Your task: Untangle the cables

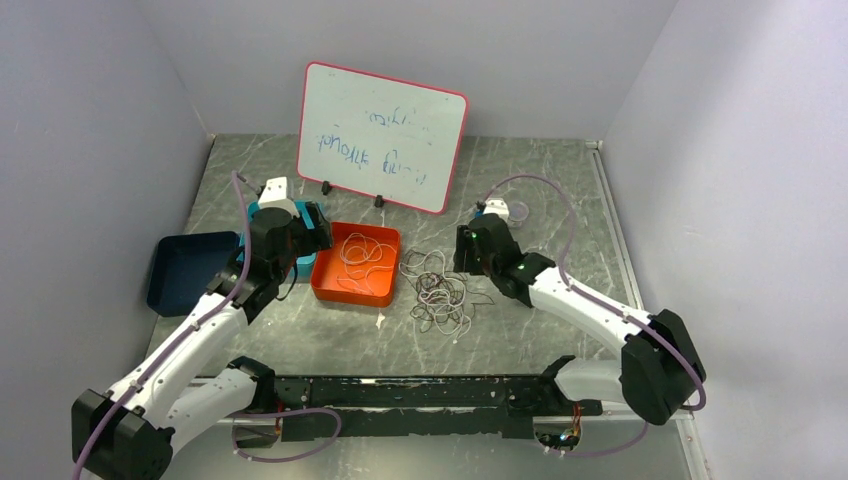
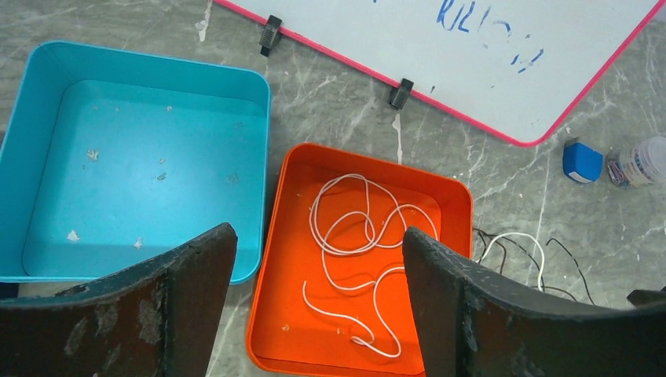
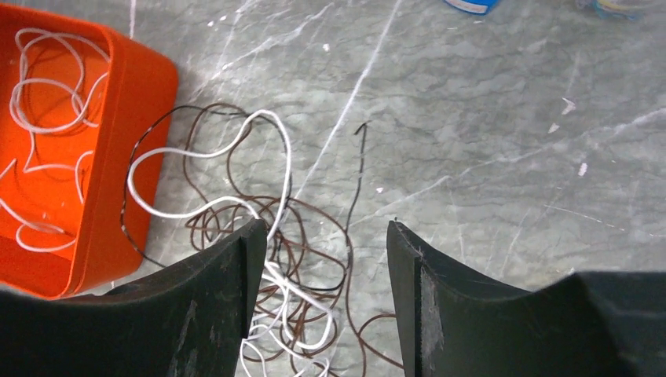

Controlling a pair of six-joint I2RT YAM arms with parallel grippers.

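The thick white piece of cable (image 1: 460, 289) (image 3: 309, 298) lies over the tangle's brown cables, so I will move my open right gripper back toward my base and down onto it.
A tangle of thin white, dark brown and black cables (image 1: 437, 291) lies on the grey table right of the orange tray (image 1: 330, 288). In the right wrist view the tangle (image 3: 294, 267) lies under my open, empty right gripper (image 3: 322, 243), which hovers above it. My right gripper (image 1: 468, 252) sits at the tangle's right edge. One white cable (image 2: 357, 236) lies loose in the orange tray (image 2: 275, 236). My left gripper (image 2: 318, 251) is open and empty above that tray's left part. In the top view the left gripper (image 1: 300, 232) is left of the tray.
A light blue tray (image 2: 265, 133) sits left of the orange one, and a dark blue tray (image 1: 165, 275) lies further left. A pink-framed whiteboard (image 1: 380, 135) stands at the back. A small blue object (image 2: 582, 161) and a clear container (image 2: 644, 161) lie near the whiteboard.
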